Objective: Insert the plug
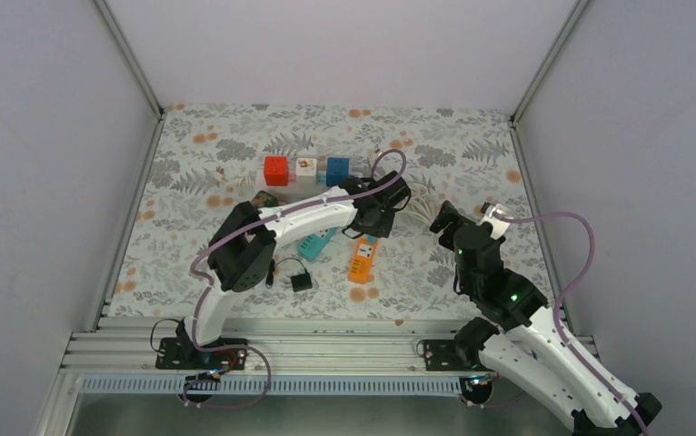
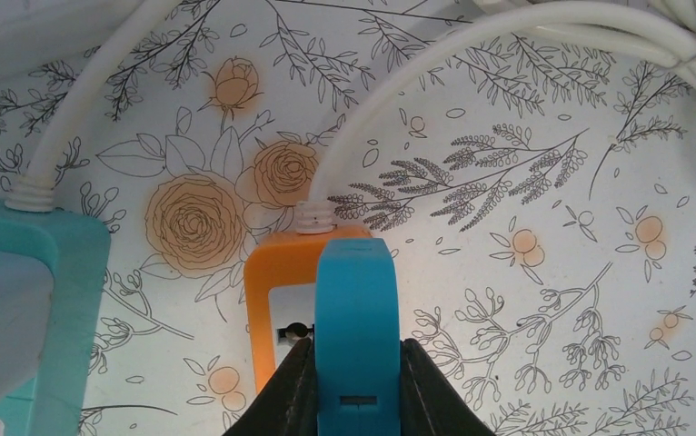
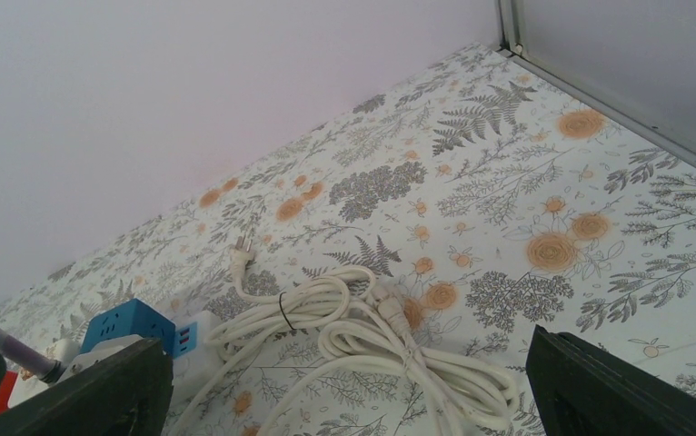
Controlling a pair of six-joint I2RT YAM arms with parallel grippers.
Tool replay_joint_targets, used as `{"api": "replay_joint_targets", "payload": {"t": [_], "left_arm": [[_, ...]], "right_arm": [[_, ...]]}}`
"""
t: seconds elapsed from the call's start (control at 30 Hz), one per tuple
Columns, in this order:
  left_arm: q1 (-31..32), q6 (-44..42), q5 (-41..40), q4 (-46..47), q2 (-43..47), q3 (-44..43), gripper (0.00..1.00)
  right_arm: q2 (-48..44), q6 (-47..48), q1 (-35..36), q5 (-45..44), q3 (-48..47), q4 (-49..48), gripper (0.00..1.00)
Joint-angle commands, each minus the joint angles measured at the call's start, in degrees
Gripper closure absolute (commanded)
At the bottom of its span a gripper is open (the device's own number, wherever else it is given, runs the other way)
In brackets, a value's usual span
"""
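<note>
The black adapter is lying unplugged on the tabletop, so I will next move my right gripper left in the top view, back and down over the adapter's body.
In the left wrist view my left gripper (image 2: pixel 357 368) is shut on a blue plug (image 2: pixel 357 309), with a black finger pressed on each side of it. The plug hangs just above the white socket face of an orange power strip (image 2: pixel 272 282), and one socket hole shows to its left. From above, the left gripper (image 1: pixel 376 213) sits at the far end of the orange strip (image 1: pixel 362 258). My right gripper (image 1: pixel 444 218) stands open to the right. Its fingers (image 3: pixel 81 391) frame a coil of white cable (image 3: pixel 362 331) with nothing between them.
A teal power strip (image 1: pixel 317 243) lies left of the orange one. Red (image 1: pixel 276 170), white (image 1: pixel 305 167) and blue (image 1: pixel 337 170) socket cubes stand in a row behind. A black adapter (image 1: pixel 301 281) rests near the front. A white plug (image 3: pixel 243 250) ends the cable coil.
</note>
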State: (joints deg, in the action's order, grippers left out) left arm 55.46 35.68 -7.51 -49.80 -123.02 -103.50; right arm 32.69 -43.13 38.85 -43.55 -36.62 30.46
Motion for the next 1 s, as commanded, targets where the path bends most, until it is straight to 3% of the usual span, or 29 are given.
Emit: {"api": "replay_joint_targets", "payload": {"t": [0.0, 0.37, 0.7, 0.83, 0.97], "left_arm": [[0.16, 4.76, 4.28, 0.32, -3.52, 4.50, 0.98], [0.51, 8.43, 2.07, -3.78, -5.57, -0.54, 0.97], [0.52, 5.54, 1.18, -2.89, 0.61, -5.72, 0.59], [0.12, 4.49, -2.13, 1.18, 8.18, -1.03, 0.48], [-2.50, 4.18, -9.18, 6.49, 19.27, 10.11, 0.45]], "right_arm": [[0.07, -0.63, -0.43, -1.77, 0.44, -1.25, 0.00], [0.01, -0.57, -0.44, -1.37, 0.25, -1.10, 0.00], [2.44, 1.22, -0.44, 0.79, -2.96, 1.02, 0.00], [3.14, 5.66, -0.44, 8.83, -3.01, -3.04, 0.00], [7.07, 9.47, -0.37, 17.41, -2.92, -7.34, 0.01]]}}
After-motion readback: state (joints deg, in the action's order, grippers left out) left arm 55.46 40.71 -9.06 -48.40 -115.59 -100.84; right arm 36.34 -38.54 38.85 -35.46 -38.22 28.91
